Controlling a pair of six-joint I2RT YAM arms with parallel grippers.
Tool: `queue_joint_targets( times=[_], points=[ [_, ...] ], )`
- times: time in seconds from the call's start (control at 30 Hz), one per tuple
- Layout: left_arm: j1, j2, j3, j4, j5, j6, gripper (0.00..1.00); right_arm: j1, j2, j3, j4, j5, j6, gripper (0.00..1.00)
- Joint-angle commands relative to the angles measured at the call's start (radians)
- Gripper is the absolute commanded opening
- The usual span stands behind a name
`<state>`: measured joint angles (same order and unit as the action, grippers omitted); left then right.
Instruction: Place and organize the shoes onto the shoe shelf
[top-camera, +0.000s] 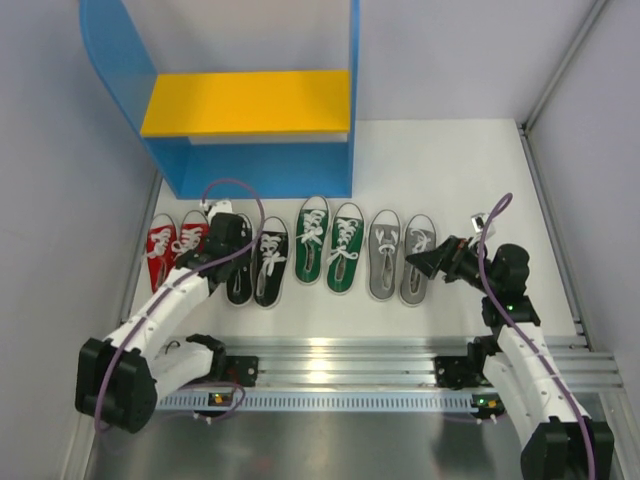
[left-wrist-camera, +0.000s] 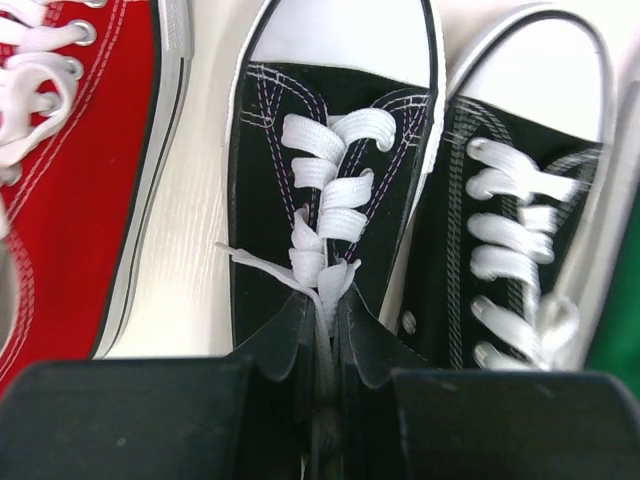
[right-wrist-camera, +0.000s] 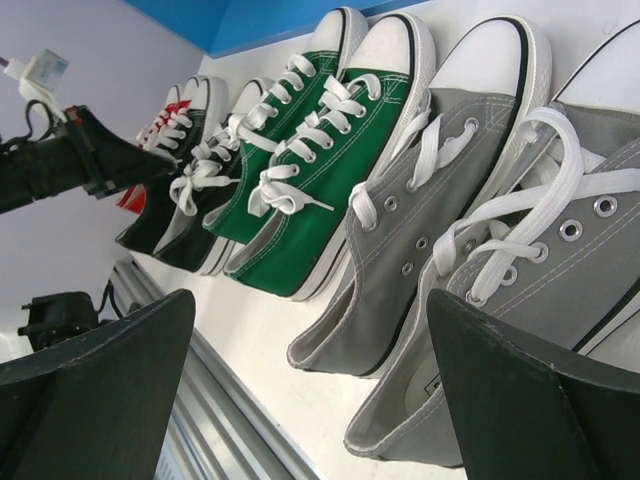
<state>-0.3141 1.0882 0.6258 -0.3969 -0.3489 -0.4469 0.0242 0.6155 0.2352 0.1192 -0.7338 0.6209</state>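
Observation:
My left gripper will next lift the black shoe outward, then lower it and let it go on the end of the yellow board nearest the red shoes, because the board is empty.
Four pairs of sneakers stand in a row on the white table in front of the blue shoe shelf, whose yellow board is bare. From left to right they are red, black, green and grey. My left gripper is over the left black shoe, shut on its tongue and laces. I cannot tell whether that shoe is lifted. My right gripper is open and empty, with the heel of the right grey shoe by its right finger.
The shelf's tall blue side panels stand at the back left. Grey walls close in on both sides. A metal rail runs along the near edge by the arm bases. My left arm also shows in the right wrist view.

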Motion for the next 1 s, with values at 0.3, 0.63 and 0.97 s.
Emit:
queue_joint_targets(
  times=[0.3,0.63,0.97],
  points=[
    [-0.049,-0.223,0.265,-0.270,0.180,-0.055,0.00,0.008,-0.034,0.000,0.027,0.002,-0.013,0.99],
    [-0.074,-0.215,0.362,-0.077,0.660,0.080,0.00,0.010,-0.036,-0.005,0.036,0.002,-0.012,1.00],
    [-0.075,-0.032,0.699,0.001,0.481,0.195,0.00,0.008,-0.045,0.013,0.007,-0.003,-0.020,0.99]
  ],
)
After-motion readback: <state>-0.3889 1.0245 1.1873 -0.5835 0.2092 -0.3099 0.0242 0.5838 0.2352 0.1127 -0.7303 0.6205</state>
